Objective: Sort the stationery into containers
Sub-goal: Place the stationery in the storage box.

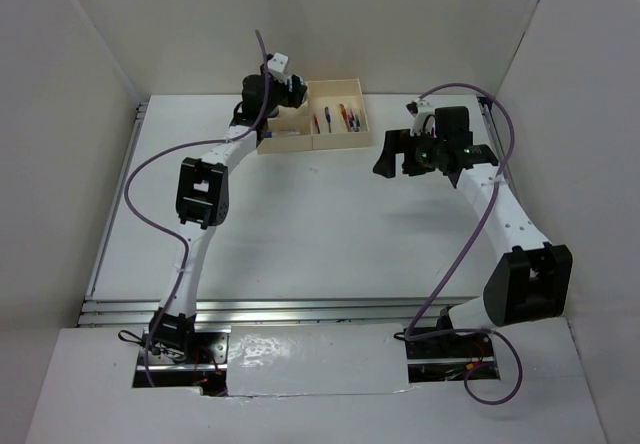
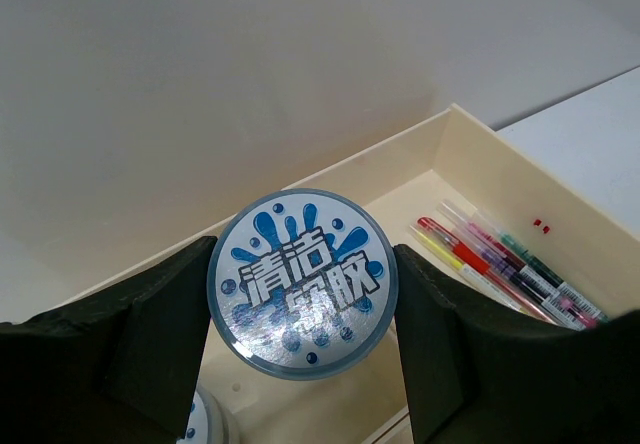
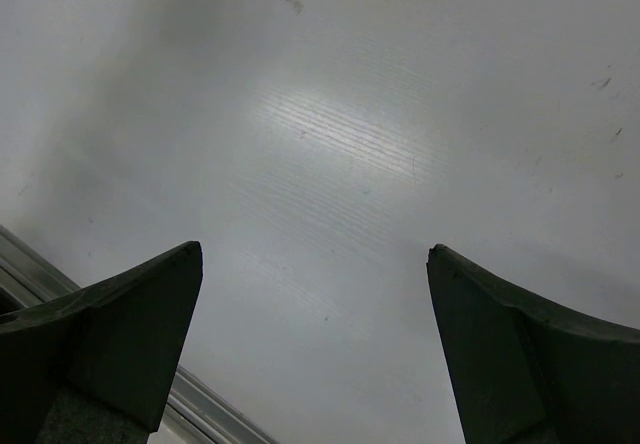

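Observation:
The left gripper carries the blue-and-white cylinder down into that box section next, onto the section's empty bottom between the second cylinder and the pens' section.
The cream-yellow box [image 1: 340,89] stands at the back of the table. Several pens [image 1: 340,119] lie in its right section; they also show in the left wrist view [image 2: 510,264]. My left gripper [image 2: 302,294] is shut on a round blue-and-white cylinder [image 2: 302,282] and holds it above the box's left section [image 2: 420,179]. A second cylinder [image 2: 203,426] lies on that section's floor, at the lower left of the view. In the top view the left gripper [image 1: 285,94] hangs over the box's left part. My right gripper [image 1: 400,159] is open and empty above bare table, right of the box.
White walls close in the table at the back and both sides. A metal rail [image 3: 215,409] crosses the lower left of the right wrist view. Purple cables [image 1: 140,179] loop beside each arm.

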Tool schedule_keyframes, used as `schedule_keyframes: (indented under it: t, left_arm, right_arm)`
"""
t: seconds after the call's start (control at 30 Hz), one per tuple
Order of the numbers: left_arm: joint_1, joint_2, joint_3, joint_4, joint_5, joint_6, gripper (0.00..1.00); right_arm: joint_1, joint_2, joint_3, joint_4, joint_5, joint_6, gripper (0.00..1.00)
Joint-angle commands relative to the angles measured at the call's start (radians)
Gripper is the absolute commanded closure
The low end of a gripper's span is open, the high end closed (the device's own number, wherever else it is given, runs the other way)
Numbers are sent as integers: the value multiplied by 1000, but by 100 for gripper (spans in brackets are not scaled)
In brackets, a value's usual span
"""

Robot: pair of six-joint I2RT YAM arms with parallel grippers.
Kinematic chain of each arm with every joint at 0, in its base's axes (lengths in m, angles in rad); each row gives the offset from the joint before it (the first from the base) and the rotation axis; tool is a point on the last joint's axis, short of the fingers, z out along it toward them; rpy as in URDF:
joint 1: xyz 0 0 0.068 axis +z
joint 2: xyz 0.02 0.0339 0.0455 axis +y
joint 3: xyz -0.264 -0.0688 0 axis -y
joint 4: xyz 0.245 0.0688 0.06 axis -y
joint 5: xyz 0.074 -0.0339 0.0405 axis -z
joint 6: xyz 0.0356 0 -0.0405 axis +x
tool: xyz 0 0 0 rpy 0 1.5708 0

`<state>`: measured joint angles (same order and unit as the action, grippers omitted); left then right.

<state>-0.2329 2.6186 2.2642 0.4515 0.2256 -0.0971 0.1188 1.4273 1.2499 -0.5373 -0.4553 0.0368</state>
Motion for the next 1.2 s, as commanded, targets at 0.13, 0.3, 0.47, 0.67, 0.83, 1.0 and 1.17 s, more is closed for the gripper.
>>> schedule_keyframes:
  t: [0.13,0.3,0.47,0.67,0.83,1.0,1.17]
  left_arm:
    - [-6,21,12,107,-57,30,81]
    - [-3,21,3,89,-78,39,80]
    - [-2,27,6,52,-72,54,77]
    - [-2,32,5,27,-75,51,65]
    - [-3,35,6,18,-66,65,51]
    - [1,28,47,12,-58,63,26]
    - [7,-43,49,-5,-51,82,1]
  right_arm:
    - [-22,-33,3,-10,-37,9,1]
    - [-33,-44,3,-13,-43,9,1]
    - [-33,-41,3,-12,-48,14,1]
    - [-30,-30,6,-4,-52,23,1]
    - [-28,-22,14,-4,-51,28,1]
    - [-25,-25,16,-6,-51,34,1]
    - [-11,-45,37,-15,-36,44,0]
